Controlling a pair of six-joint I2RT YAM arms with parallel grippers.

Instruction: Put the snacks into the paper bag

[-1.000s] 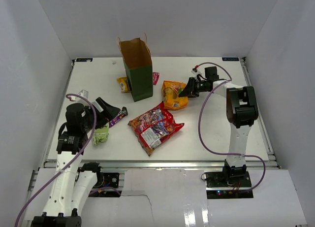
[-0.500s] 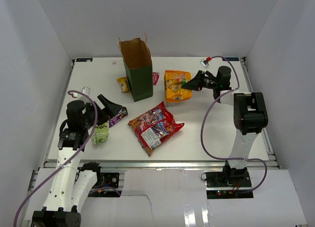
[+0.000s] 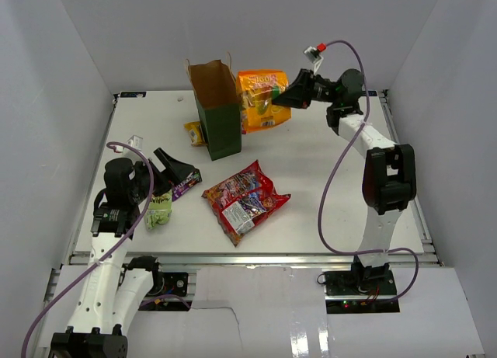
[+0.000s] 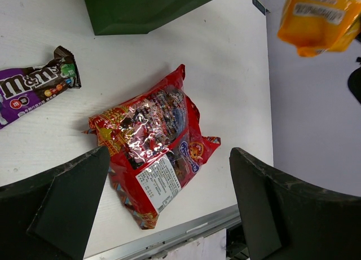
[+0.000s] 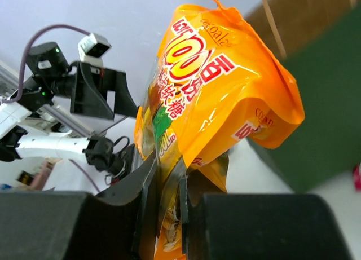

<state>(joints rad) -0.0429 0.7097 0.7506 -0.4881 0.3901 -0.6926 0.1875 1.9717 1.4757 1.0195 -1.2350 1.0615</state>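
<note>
Next, my right gripper swings to the left in the top view, over the paper bag's opening, and releases the orange pack.
The paper bag stands upright at the back left, dark green outside and brown inside. My right gripper is shut on the orange pack, which hangs in the air just right of the bag's top. In the right wrist view the orange pack is pinched between the right gripper jaws. A red crinkly bag lies mid-table. My left gripper stands open near the purple bar, beside a light green packet. The left gripper frames the red bag.
A small yellow packet lies against the paper bag's left side. The purple bar lies left of the red bag. White walls close in the table on three sides, with a metal rail along the near edge.
My right gripper has lifted the orange pack off the table and carried it up and back-left to beside the bag's top. The left arm has barely moved.
</note>
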